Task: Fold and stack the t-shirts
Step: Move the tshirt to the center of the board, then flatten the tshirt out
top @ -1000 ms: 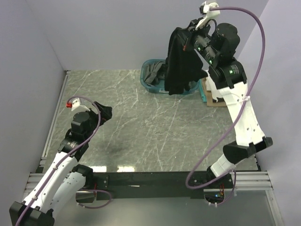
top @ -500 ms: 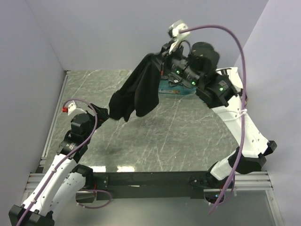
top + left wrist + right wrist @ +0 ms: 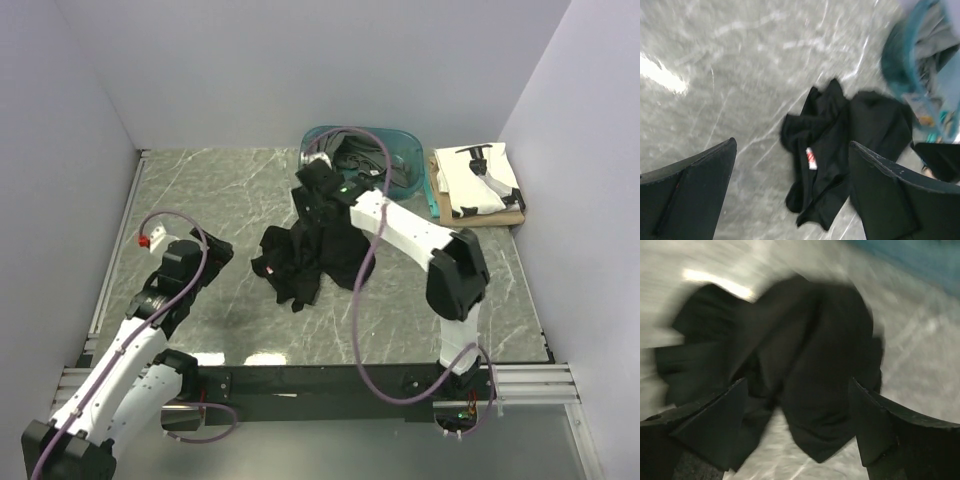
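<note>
I should bring my left gripper down and to the right in the top view onto the shirt's near tip, which lies below it on that side, jutting out.
A plain black t-shirt lies crumpled on the marble table, near its middle. My right gripper hovers just above the shirt's far edge. In the right wrist view its jaws stand wide apart and the black t-shirt lies loose below them, blurred. My left gripper is open, left of the heap and apart from it. In the left wrist view the black t-shirt shows a small white and red label. A folded white t-shirt with black print lies at the back right.
A teal tub holding dark grey t-shirts stands at the back, just behind the right gripper. The tub's rim also shows in the left wrist view. The white shirt rests on a tan layer. Pale grey walls enclose the table.
The right arm swung the black t-shirt from high above the tub down and left to the table's middle, then opened and let it drop. The left arm barely moved.
</note>
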Motion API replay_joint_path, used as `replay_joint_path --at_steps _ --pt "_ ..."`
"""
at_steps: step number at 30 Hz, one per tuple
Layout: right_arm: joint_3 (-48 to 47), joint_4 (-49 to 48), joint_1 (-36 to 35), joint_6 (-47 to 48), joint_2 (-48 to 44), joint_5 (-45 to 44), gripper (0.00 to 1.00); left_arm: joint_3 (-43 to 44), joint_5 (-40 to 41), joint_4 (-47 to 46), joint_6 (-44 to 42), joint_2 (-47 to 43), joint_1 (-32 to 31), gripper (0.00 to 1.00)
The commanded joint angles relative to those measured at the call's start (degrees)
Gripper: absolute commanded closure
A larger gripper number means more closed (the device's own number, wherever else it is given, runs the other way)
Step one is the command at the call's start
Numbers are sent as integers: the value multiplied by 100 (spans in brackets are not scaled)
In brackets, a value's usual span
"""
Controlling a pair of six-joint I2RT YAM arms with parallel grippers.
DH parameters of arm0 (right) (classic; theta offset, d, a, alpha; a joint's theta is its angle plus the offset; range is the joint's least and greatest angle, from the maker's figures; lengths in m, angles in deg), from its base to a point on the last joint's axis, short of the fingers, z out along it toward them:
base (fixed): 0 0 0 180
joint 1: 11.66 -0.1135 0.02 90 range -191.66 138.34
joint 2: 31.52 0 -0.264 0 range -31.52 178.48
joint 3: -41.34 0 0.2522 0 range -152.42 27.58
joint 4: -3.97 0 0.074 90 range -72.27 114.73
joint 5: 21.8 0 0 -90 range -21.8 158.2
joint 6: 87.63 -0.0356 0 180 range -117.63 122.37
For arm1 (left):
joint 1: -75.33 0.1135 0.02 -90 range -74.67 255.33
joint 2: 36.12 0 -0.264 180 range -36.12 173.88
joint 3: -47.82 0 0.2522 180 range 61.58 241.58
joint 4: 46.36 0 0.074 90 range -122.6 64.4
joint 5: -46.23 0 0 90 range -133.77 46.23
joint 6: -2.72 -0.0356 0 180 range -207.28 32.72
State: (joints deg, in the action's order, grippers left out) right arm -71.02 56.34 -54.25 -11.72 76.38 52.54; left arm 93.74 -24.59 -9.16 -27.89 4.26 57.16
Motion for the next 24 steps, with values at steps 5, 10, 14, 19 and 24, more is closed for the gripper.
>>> replay_joint_path --at_steps 5,10,14,19,24 --pt "1192 -605 101 -568 -1058 -1301 9 -78 -1310 -365 -95 620 -107 1" --pt "2974 -1977 452 -955 -2585 -703 8 -245 -1322 -806 194 945 -1141 1" --pt "4119 -2463 1451 -1491 -3423 228 7 -535 -1557 -1384 327 1191 -1802 1" --pt "5140 -2885 2158 -1799 -4047 1328 7 -413 -1304 -1544 458 1762 -2882 2" --pt "5273 -2798 2185 -1729 -4250 1224 7 -132 -969 -1878 652 2667 -3350 9"
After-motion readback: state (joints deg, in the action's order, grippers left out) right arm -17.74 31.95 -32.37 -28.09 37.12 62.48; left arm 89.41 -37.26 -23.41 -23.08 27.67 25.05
